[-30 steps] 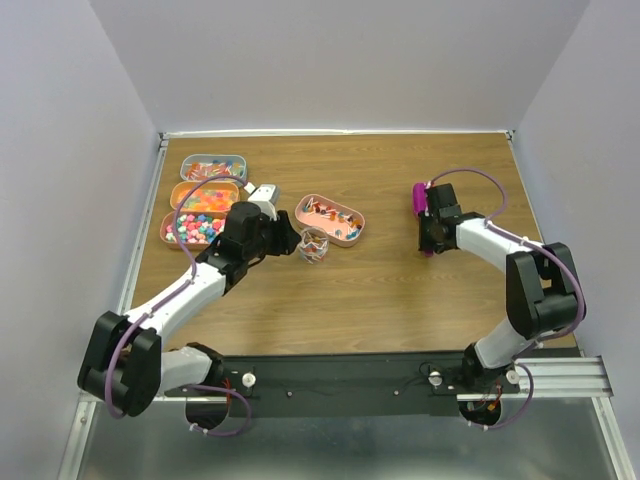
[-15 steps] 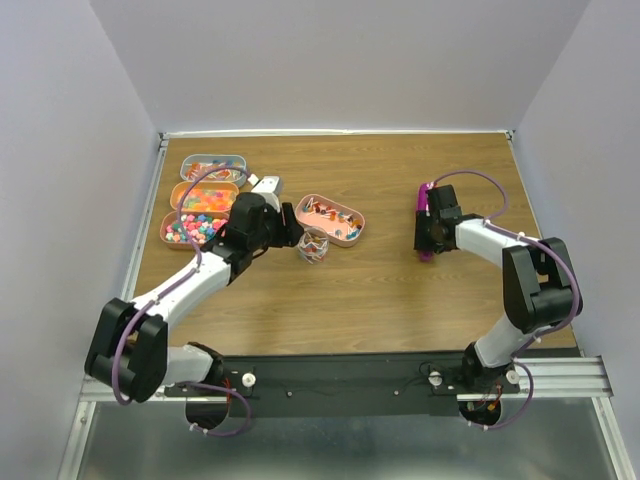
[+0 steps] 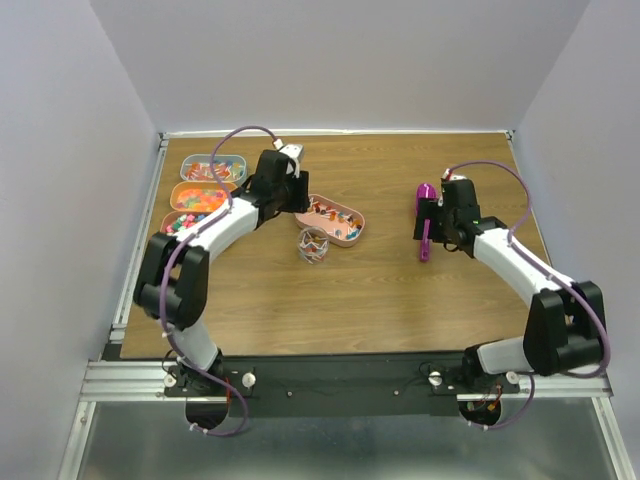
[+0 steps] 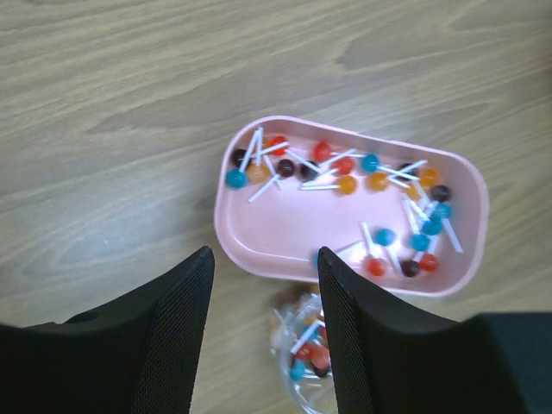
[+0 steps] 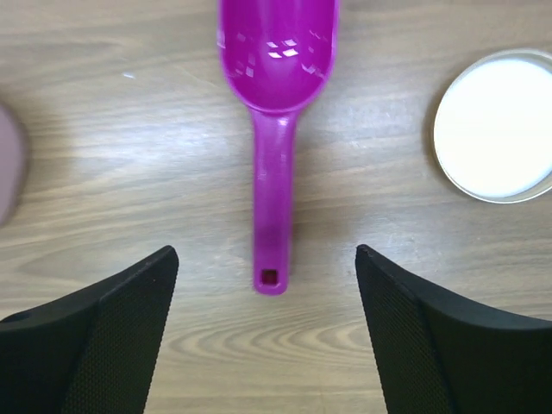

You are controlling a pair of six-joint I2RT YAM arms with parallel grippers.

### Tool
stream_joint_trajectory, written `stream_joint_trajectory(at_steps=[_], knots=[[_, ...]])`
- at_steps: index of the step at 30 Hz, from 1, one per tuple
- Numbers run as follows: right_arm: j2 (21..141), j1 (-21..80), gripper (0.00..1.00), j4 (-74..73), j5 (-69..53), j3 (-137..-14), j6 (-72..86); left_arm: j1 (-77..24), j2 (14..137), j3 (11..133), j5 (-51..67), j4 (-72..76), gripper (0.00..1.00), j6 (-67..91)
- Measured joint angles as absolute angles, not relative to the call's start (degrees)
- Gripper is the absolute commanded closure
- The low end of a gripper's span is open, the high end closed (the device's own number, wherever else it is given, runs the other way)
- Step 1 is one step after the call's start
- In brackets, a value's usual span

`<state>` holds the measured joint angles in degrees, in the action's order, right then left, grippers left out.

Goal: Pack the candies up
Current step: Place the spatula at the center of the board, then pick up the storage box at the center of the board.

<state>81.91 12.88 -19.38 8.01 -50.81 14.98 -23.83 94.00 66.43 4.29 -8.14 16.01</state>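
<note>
My left gripper moves down next, turning slightly, onto the pink tray's rim nearest the other candy trays and closes, because that thin rim fits between its open fingers.
Small lollipop candies lie in a pink tray. More candies fill a small clear jar just in front of it, also seen from above. My left gripper hovers open over the tray's near edge with nothing between its fingers; from above it sits at the tray's left end. A magenta scoop lies flat on the table, handle towards my right gripper. That gripper is wide open, with its fingers well clear on either side of the handle.
Three tins of coloured candies line the table's left edge. A round cream lid lies right of the scoop's bowl. From above, the scoop sits just left of the right gripper.
My left gripper has left the jar's side and swung back to the left end of the pink tray. My right gripper has opened wide, and the scoop now lies free on the table.
</note>
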Motion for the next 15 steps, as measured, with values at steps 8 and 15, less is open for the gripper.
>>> stream_joint_trajectory(at_steps=[8,15], knots=[[72.8,12.9,0.08,-19.7,4.6,-50.4,15.0,-21.9,109.8,78.2,3.8,-15.0,0.45,10.7],[71.3,12.9,0.08,-19.1,2.6,-49.4,15.0,-21.9,116.7,83.9,3.3,-18.4,0.52,8.3]])
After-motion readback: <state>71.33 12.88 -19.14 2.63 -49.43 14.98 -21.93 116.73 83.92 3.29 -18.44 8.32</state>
